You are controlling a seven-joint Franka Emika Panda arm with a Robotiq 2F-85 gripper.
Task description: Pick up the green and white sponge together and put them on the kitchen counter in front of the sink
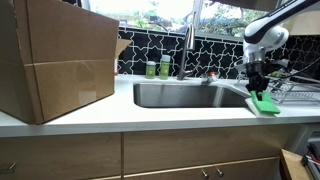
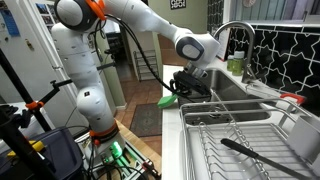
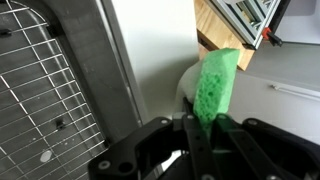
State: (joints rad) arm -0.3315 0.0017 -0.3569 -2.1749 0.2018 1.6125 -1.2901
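Note:
The robot's gripper next needs to move down and slightly toward the sink (image 1: 185, 95), then let go of the green sponge (image 3: 216, 85) on the counter.
My gripper (image 1: 259, 91) is shut on the green and white sponge (image 1: 265, 103) and holds it just above the white kitchen counter (image 1: 150, 117), at its front edge beside the sink (image 1: 185, 95). In the wrist view the bright green sponge (image 3: 216, 85) stands on edge between the black fingers (image 3: 200, 128), with a whitish part behind it. It also shows as a small green patch under the gripper (image 2: 186, 88) in an exterior view (image 2: 168, 99). The sink shows there too (image 2: 232, 100).
A large cardboard box (image 1: 55, 60) stands on the counter. Two green-labelled bottles (image 1: 157, 68) and a chrome faucet (image 1: 186, 45) are behind the sink. A wire dish rack (image 2: 240, 140) lies beside the basin. The floor lies below the counter edge (image 3: 275, 100).

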